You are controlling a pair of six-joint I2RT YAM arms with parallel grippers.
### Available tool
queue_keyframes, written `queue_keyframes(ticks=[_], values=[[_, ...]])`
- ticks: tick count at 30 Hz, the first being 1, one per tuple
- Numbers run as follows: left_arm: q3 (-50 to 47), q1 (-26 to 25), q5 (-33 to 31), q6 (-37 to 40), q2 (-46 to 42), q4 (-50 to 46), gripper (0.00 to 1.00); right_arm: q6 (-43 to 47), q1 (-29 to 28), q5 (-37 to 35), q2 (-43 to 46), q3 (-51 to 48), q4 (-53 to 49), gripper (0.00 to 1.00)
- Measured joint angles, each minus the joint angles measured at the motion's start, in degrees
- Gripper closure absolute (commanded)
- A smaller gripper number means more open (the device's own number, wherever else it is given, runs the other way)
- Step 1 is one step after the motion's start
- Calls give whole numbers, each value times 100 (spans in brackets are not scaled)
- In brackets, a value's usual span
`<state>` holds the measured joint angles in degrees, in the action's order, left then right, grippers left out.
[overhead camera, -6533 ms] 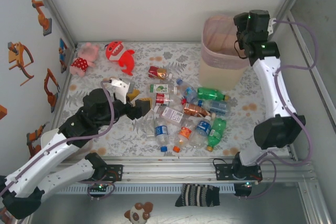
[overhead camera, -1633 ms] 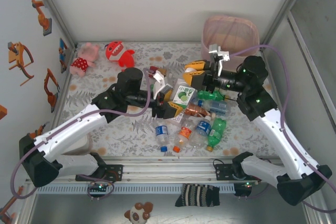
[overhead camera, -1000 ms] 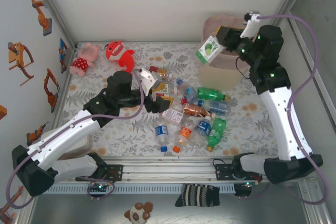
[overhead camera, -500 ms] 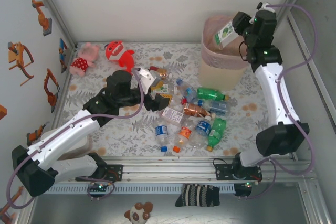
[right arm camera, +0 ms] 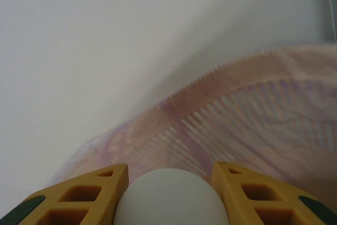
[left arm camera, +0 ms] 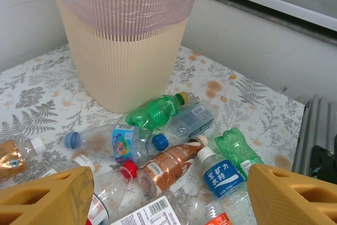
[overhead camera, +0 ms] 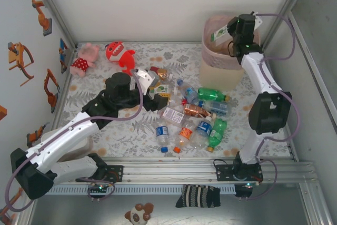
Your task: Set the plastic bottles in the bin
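Note:
My right gripper will go down inside the bin's pink rim and open to release the labelled bottle, because the bottle already hangs over the bin's opening [right arm camera: 263,140].
Several plastic bottles [overhead camera: 192,114] lie in a heap on the flowered table, clear and green ones, also seen close up [left arm camera: 174,156]. My left gripper [overhead camera: 158,98] hovers open at the heap's left edge, its yellow fingers [left arm camera: 45,198] wide apart with nothing between them. The bin [overhead camera: 224,59], pink above and cream below, stands at the back right [left arm camera: 126,40]. My right gripper [overhead camera: 227,34] is over the bin's rim, shut on a bottle with a green and white label [overhead camera: 220,33]. The bottle's white rounded end [right arm camera: 171,198] sits between the fingers, with the pink rim [right arm camera: 253,109] beyond.
A pink plush [overhead camera: 84,59] and a red plush [overhead camera: 118,56] lie at the back left. Walls close the table on the left, back and right. A striped sock [overhead camera: 199,196] lies below the front rail.
My right arm has taken the green-labelled bottle from my left gripper and swung it back over the bin's rim. My left gripper has shifted slightly left and opened.

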<state>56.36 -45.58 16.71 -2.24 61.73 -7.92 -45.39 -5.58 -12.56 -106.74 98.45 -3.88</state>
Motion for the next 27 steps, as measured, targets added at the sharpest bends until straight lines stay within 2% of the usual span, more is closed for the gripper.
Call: queue_keyframes(ticks=[8,10,12,17,23,27], values=[[-28,17,-192,-9,-39,-46,24,-160,9,219,-610,234,-9,82],[-28,24,-232,-9,-39,-52,24,-160,15,240,-719,234,-15,77],[-28,26,-280,-9,-39,-68,24,-162,22,249,-850,234,-46,65],[-28,26,-348,-9,-39,-90,24,-199,20,267,-1032,278,-286,47],[-48,26,-400,-9,-85,-133,24,-4,20,179,-1003,684,-461,34],[-66,26,-470,-9,-136,-195,24,258,20,20,-780,748,-616,32]])
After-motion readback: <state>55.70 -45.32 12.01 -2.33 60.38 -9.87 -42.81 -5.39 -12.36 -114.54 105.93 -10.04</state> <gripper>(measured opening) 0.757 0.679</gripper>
